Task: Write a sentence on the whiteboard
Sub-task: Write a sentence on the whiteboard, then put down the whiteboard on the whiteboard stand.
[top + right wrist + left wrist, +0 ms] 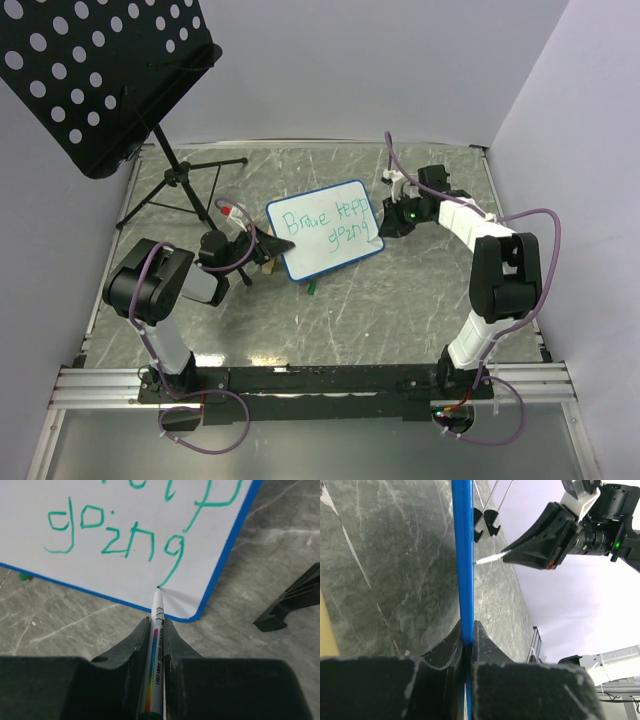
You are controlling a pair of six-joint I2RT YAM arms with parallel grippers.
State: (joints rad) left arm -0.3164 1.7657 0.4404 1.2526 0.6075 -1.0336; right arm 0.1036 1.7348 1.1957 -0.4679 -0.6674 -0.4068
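Note:
My left gripper should carry the whiteboard (325, 228) outward next, to the right in the top view, and release it on the black hooks, because they are empty.
The whiteboard (325, 228), white with a blue rim, is held tilted above the table by my left gripper. The green sentence (327, 224) reads "Brave keep going"; the word "going" (115, 532) fills the right wrist view. My left gripper (262, 252) is shut on the board's blue edge (465, 560), seen edge-on in the left wrist view. My right gripper (390, 222) is shut on a white marker (156, 650). The marker's green tip (158, 587) touches the board at the tail end of the last "g", near the bottom right corner.
A black perforated music stand (95, 75) on a tripod (180, 185) stands at the back left. A small green thing (312, 288) lies under the board's near edge. A tan wooden piece (268, 266) sits by the left gripper.

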